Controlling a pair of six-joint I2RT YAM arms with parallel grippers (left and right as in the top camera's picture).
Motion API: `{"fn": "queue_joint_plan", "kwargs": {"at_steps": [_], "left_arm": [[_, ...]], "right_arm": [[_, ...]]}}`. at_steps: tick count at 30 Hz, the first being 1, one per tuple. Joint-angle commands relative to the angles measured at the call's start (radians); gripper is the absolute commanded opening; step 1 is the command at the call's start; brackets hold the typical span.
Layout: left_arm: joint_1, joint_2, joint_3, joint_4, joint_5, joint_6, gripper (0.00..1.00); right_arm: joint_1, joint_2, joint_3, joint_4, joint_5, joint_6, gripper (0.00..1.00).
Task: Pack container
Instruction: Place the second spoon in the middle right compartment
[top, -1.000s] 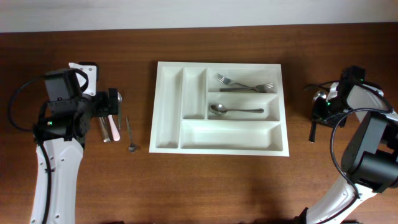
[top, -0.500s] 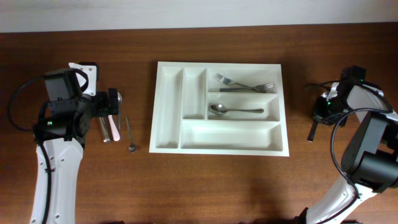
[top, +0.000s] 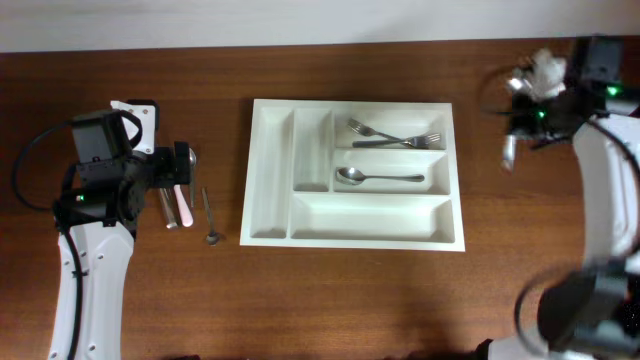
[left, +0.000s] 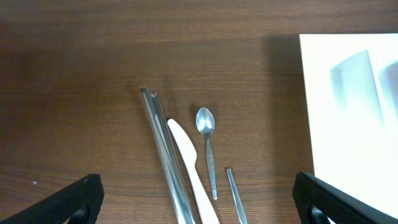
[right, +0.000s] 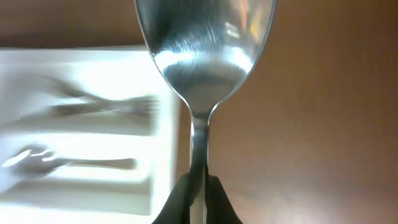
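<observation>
I should move my right gripper to the left in the overhead view next, turning it and lowering it into the container's section beside the forks to release, because a spoon is already there.
The white container (top: 370, 217) lies mid-table, with two forks (top: 395, 135) in its top right compartment and a spoon (top: 378, 177) in the one below. It also shows in the left wrist view (left: 354, 106) and, blurred, in the right wrist view (right: 87, 186). My right gripper (top: 522, 118) (right: 198, 193) is shut on the handle of a steel spoon (right: 205, 50) (top: 508, 150), held in the air right of the container. My left gripper (top: 182, 170) (left: 199, 202) is open and empty over loose cutlery.
Left of the container lie a pair of steel tongs (left: 163, 149), a white knife (left: 189, 168), a small spoon (left: 206, 146) and another thin handle (left: 235, 196). In the overhead view they lie by my left gripper, with a small spoon (top: 210, 215) nearest the container.
My right arm has lifted from the table at the right and moved toward the far edge with the spoon in its jaws. The left arm has not moved.
</observation>
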Motion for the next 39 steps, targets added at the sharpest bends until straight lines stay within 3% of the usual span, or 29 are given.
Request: {"fn": "queue_joint_plan", "kwargs": {"at_steps": [1,5,11,14,31,33,36,39], "left_arm": [[0.004,0.003,0.023,0.0,-0.003,0.013,0.99],[0.004,0.003,0.023,0.0,-0.003,0.013,0.99],[0.004,0.003,0.023,0.0,-0.003,0.013,0.99],[0.004,0.003,0.023,0.0,-0.003,0.013,0.99],[0.004,0.003,0.023,0.0,-0.003,0.013,0.99],[0.004,0.003,0.023,0.0,-0.003,0.013,0.99],[0.004,0.003,0.023,0.0,-0.003,0.013,0.99],[0.004,0.003,0.023,0.0,-0.003,0.013,0.99]], "right_arm": [[0.175,-0.04,0.012,-0.027,-0.083,-0.275,0.04],[0.331,0.0,-0.013,-0.045,-0.083,-0.52,0.04],[0.47,0.118,-0.064,-0.125,-0.063,-1.098,0.04],[0.494,0.173,-0.064,-0.113,-0.001,-1.196,0.04],[0.495,0.385,-0.064,0.041,-0.007,-1.174,0.04],[0.495,0.381,-0.06,0.055,0.007,-1.117,0.11],[0.495,0.356,-0.012,0.037,0.067,-0.93,0.34],[0.493,0.317,0.082,-0.062,0.153,-0.795,0.47]]}}
